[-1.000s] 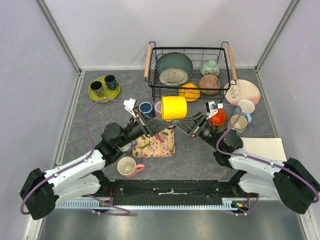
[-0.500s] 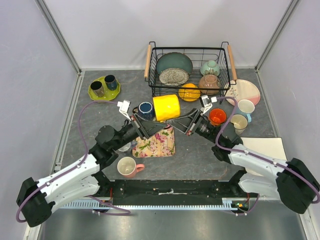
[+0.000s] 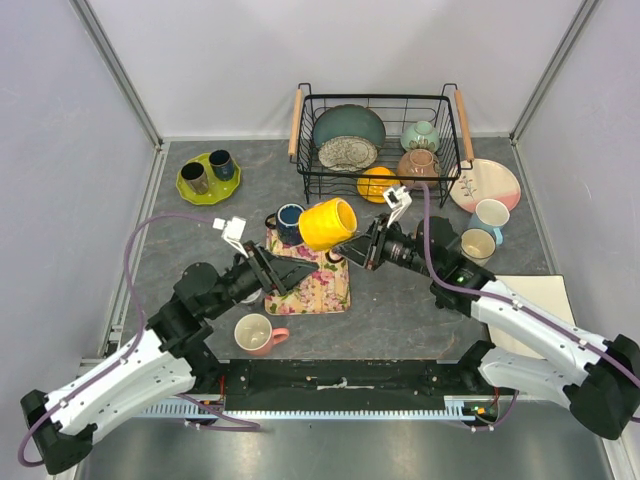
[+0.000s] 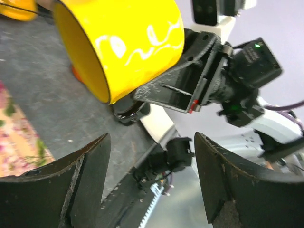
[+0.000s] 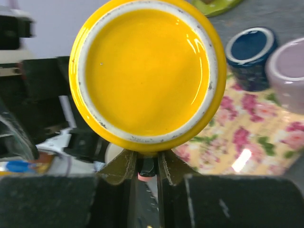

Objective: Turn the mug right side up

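The mug hangs sideways, so my right gripper will tilt down and lower onto the floral tray below it to let go of the mug.
The yellow mug hangs in the air over the far edge of a floral tray, lying on its side. My right gripper is shut on its handle. In the right wrist view the mug's base faces the camera, with the right gripper pinched just under it. My left gripper is open and apart from the mug, down and to the left of it. In the left wrist view the mug's mouth points down-left above the wide-apart left gripper.
A wire basket of bowls and plates stands at the back. A blue mug sits on the tray, a pink mug nearer the arms. A green plate with two cups is far left. Two mugs stand right.
My left gripper has opened, let go of the mug and drawn back to the near left. The right gripper has carried the mug leftward.
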`<state>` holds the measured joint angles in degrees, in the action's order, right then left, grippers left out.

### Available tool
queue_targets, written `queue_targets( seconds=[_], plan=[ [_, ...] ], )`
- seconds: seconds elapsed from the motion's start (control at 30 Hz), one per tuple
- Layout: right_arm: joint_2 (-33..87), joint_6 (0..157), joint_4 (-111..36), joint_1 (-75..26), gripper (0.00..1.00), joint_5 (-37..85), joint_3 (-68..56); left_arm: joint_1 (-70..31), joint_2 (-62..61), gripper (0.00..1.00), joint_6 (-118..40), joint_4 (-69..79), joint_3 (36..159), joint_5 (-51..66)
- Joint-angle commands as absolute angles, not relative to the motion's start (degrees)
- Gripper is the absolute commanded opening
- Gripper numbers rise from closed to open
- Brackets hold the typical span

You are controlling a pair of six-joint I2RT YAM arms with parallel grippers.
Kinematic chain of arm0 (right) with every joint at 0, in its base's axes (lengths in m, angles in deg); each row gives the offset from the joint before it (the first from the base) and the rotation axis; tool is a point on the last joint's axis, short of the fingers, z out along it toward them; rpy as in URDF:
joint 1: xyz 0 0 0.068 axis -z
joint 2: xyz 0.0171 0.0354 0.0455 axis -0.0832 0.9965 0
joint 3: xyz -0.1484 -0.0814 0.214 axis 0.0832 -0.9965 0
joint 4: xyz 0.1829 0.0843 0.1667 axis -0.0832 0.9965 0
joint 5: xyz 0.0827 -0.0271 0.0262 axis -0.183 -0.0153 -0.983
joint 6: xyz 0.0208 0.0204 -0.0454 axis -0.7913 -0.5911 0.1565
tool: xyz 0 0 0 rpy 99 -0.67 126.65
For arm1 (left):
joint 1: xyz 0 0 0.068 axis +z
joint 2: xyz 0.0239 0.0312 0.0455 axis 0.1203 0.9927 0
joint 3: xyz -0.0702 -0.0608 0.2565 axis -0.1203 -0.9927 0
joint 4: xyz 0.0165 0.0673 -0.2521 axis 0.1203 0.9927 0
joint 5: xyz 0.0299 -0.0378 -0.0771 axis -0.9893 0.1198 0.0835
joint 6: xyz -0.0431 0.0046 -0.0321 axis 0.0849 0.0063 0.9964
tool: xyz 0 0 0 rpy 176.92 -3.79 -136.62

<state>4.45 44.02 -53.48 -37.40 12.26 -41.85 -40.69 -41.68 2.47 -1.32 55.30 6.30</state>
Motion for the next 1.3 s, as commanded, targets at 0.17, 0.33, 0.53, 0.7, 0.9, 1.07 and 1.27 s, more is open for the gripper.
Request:
queue_targets(
  seconds=[0.17, 0.33, 0.53, 0.7, 0.9, 1.07, 1.27],
  plan=[
    [9.9, 69.7, -26.7, -39.7, 0.00, 24.2, -27.4, -40.5, -54.9, 0.75, -7.5, 23.0, 58.9, -18.7],
    [15.7, 73.6, -21.7, -42.2, 0.00, 28.2, -23.8, -40.5, -58.2, 0.72, -8.9, 25.6, 58.7, -24.7],
    [22.6, 75.7, -21.1, -43.1, 0.00, 31.2, -22.2, -40.5, -58.9, 0.72, -9.0, 26.5, 57.6, -25.7],
    [27.2, 76.8, -21.8, -43.2, 0.00, 32.3, -20.4, -40.5, -59.7, 0.72, -9.6, 26.4, 56.7, -25.6],
    [33.2, 80.6, -20.4, -43.3, 0.00, 34.1, -17.5, -40.5, -60.8, 0.72, -9.6, 26.2, 55.3, -24.8],
    [37.5, 82.9, -19.0, -43.4, 0.00, 35.8, -14.8, -40.5, -60.9, 0.73, -10.2, 25.7, 54.4, -23.8],
    [41.7, 84.0, -18.8, -43.4, 0.00, 35.8, -12.3, -40.5, -61.4, 0.73, -10.7, 25.6, 53.6, -22.8]
  ],
)
